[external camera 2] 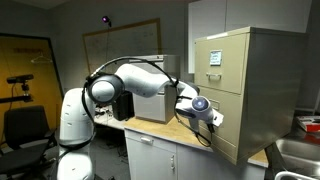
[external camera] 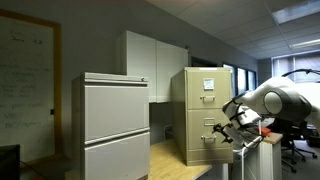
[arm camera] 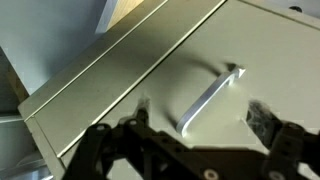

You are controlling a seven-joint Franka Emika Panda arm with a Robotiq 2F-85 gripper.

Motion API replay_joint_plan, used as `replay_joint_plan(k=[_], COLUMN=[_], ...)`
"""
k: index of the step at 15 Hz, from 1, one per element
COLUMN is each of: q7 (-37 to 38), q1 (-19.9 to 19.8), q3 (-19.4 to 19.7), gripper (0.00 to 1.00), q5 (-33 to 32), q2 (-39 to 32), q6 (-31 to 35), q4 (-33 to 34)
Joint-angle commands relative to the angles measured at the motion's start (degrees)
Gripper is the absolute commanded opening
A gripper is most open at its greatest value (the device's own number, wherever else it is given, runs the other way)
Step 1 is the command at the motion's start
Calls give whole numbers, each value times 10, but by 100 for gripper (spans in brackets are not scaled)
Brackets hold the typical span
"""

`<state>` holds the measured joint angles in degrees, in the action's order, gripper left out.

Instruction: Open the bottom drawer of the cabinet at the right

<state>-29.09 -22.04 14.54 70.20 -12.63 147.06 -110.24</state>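
Note:
My gripper moves outward next until its open fingers straddle the silver pull handle [arm camera: 208, 98], then closes on it, since the handle lies just outward of them.
The cabinet [external camera: 200, 85] [external camera 2: 265, 60] is a tall beige metal one standing on a wooden counter. Its bottom drawer [external camera: 200, 142] [external camera 2: 228, 138] [arm camera: 255, 55] fills the wrist view, with the silver pull handle [arm camera: 208, 98] running diagonally. My gripper [external camera: 226, 128] [external camera 2: 212, 120] [arm camera: 200, 118] hangs right in front of that drawer, open. One black finger [arm camera: 140, 115] stands on each side of the handle's lower end, neither touching it. Nothing is held. The drawer is shut, flush with the cabinet front.
The upper drawer with a white label card [external camera 2: 214, 58] is just above my gripper. A wider grey two-drawer cabinet [external camera: 115, 125] stands beside the beige one, under white wall cupboards [external camera: 150, 60]. The counter [external camera: 170, 160] lies between them. An office chair [external camera 2: 25, 125] stands behind the robot base.

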Motion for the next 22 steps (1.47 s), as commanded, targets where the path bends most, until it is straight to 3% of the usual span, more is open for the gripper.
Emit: replay_joint_plan(k=[1,9,19,20,22], q7=[19,47,57,61,89], q1=[-5,-23,-43,-40,-33], q3=[5,-5,-21,-20,-14], gripper=[100,100,100,75,69], q5=[2,-4,19,17,-11], q2=[-38,-146,-204,-204,-200], q6=[-8,-29,-77,-74,-94], q4=[61,187,199,199,199])
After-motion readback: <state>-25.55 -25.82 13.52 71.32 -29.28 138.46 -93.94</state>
